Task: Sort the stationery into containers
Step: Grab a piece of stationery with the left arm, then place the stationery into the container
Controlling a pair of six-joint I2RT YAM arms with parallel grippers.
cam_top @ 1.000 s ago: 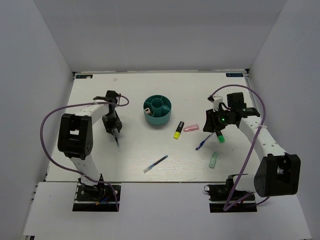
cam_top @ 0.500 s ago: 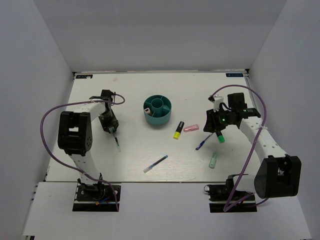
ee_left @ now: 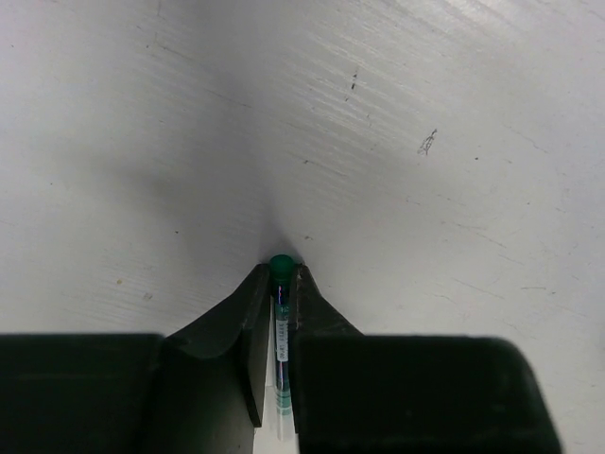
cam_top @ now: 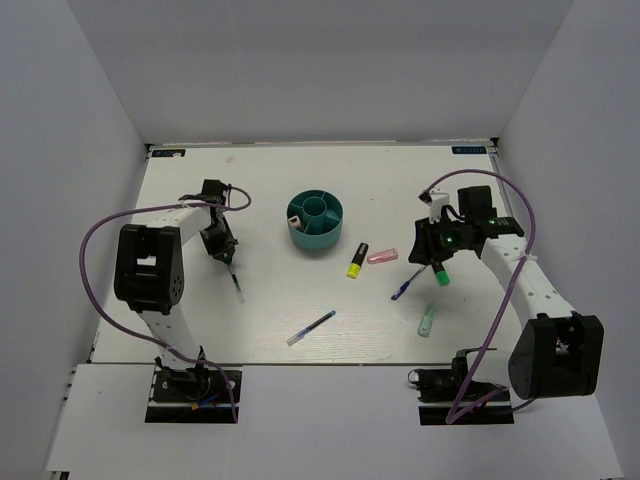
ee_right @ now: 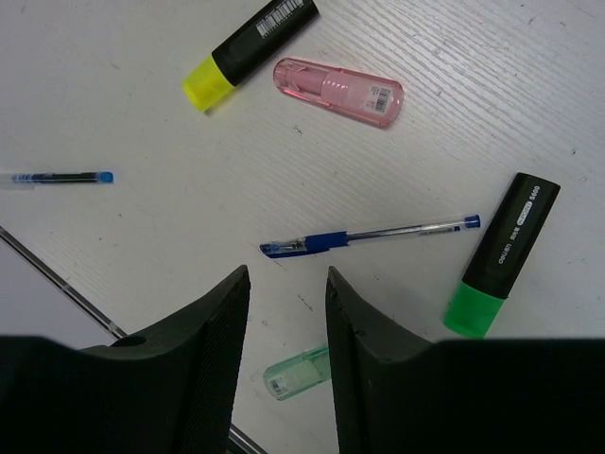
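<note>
My left gripper needs to go up, move across to the right in the top view and let go of the clear pen in the teal organiser's far section [cam_top: 317,195], which looks empty.
The round teal organiser [cam_top: 316,222] stands mid-table with a pale piece in one compartment. My left gripper [cam_top: 224,250] is to its left, low over the table, shut on a thin clear pen with a green cap [ee_left: 280,267] that sticks out toward the near side [cam_top: 236,285]. My right gripper [ee_right: 284,284] is open and empty above a blue pen [ee_right: 369,236]. Around it lie the green marker [ee_right: 501,255], a pink piece [ee_right: 338,92], the yellow highlighter [ee_right: 250,49] and the mint piece [ee_right: 298,374]. A second blue pen [cam_top: 311,327] lies nearer the front.
White walls close in the table on three sides. Purple cables loop from both arms. In the top view the right gripper [cam_top: 422,248] hangs just right of the pink piece [cam_top: 383,256] and the highlighter [cam_top: 357,260].
My left gripper has shifted slightly and closed on the pen. The right arm has barely moved.
</note>
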